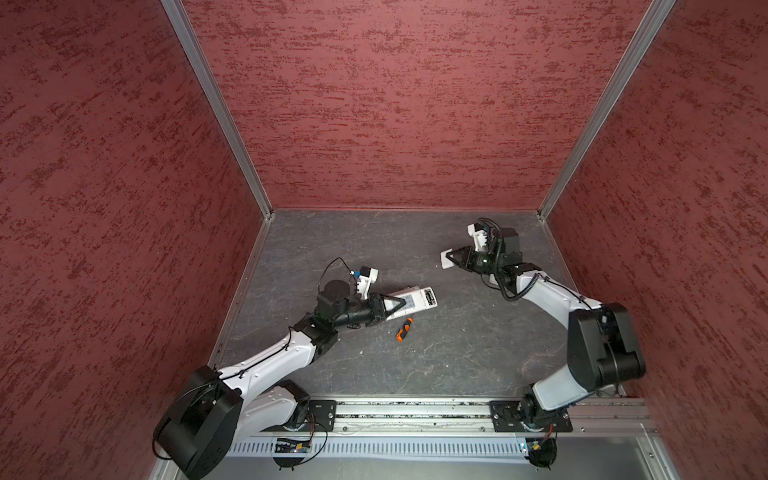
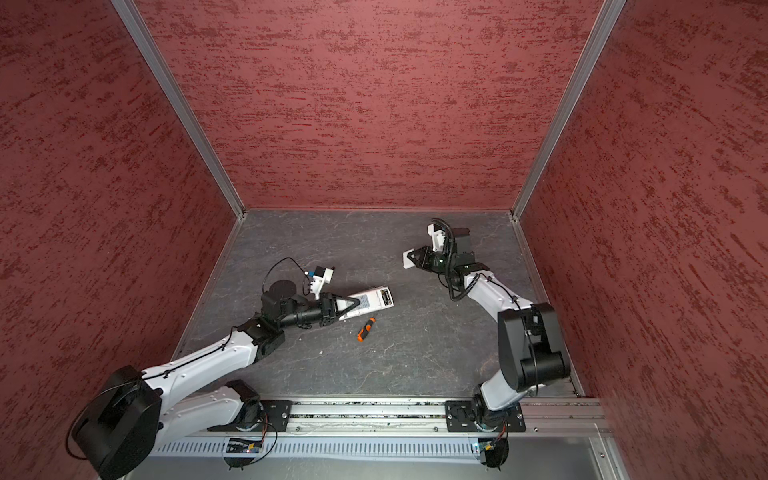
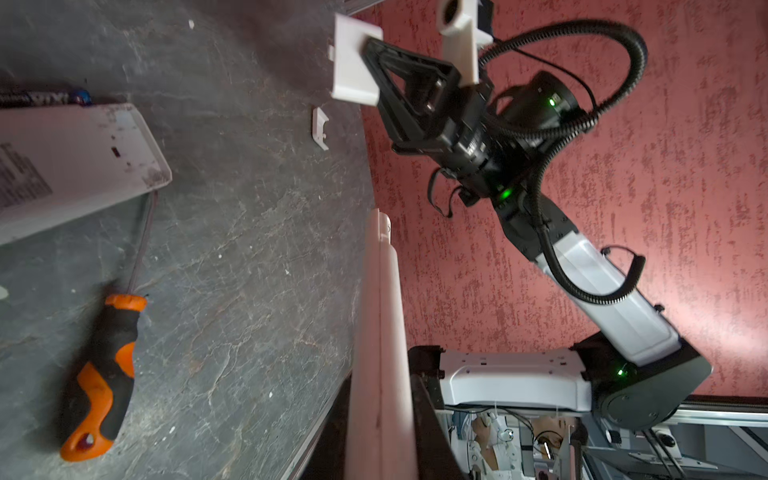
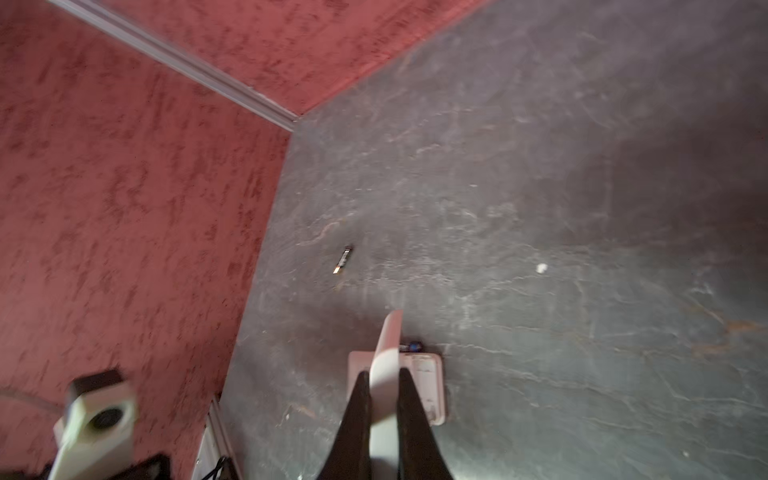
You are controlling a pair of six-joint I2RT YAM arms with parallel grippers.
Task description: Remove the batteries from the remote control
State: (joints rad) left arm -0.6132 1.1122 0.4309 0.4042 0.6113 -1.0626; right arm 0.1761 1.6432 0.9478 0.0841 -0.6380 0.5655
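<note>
My right gripper should next go down toward the bare tabletop below it and let go of the white battery cover there, because the tabletop is clear of the second remote.
My left gripper is shut on a white remote control, held flat well above the table with its open dark compartment at the far end. In the left wrist view that remote control shows edge-on between the jaws. A second white remote lies on the table beside it, with a dark battery along its far side. Another battery, gold-tipped, lies loose on the table. At the back right, my right gripper is shut on a white battery cover, lifted off the table.
An orange-and-black screwdriver lies on the grey table just in front of the held remote. Another small white cover lies on the table below my right gripper. Red walls close in three sides.
</note>
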